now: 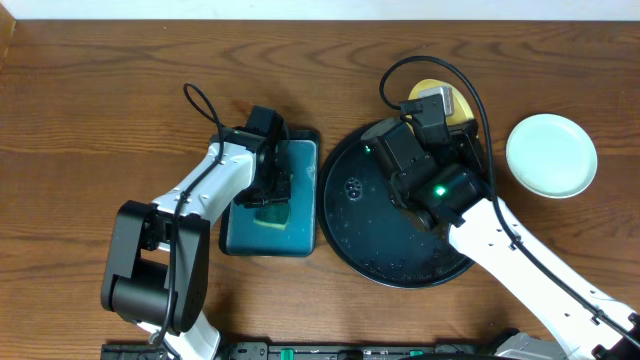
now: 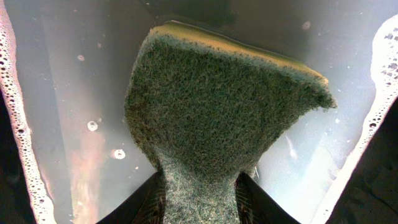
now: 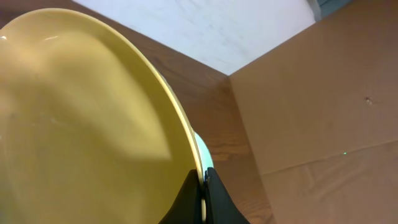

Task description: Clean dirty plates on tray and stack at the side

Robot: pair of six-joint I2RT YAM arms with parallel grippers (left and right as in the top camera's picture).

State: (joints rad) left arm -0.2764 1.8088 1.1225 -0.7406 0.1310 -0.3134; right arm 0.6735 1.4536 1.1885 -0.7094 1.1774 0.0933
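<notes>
The mint-white plate (image 1: 551,155) lies flat to my right gripper's right in the overhead view, so next I swing over it, level the tilted yellow plate, lower and release.
A yellow plate (image 3: 81,124) is tilted up on edge, and my right gripper (image 3: 204,177) is shut on its rim. From overhead the yellow plate (image 1: 457,103) shows at the far right rim of the black tray (image 1: 350,220), mostly hidden under my right wrist. A thin pale mint sliver lies behind its rim; I cannot tell what it is. A pale mint-white plate (image 1: 551,155) lies flat on the table right of the tray. My left gripper (image 2: 200,182) is shut on a green-and-yellow sponge (image 2: 217,106), also seen from overhead as the sponge (image 1: 270,213).
The sponge hangs over a rectangular teal tray (image 1: 300,245) of soapy water with foam along its edges. Water drops and a small teal mark (image 1: 352,186) speckle the black tray's floor. A cardboard wall (image 3: 323,93) stands behind the table.
</notes>
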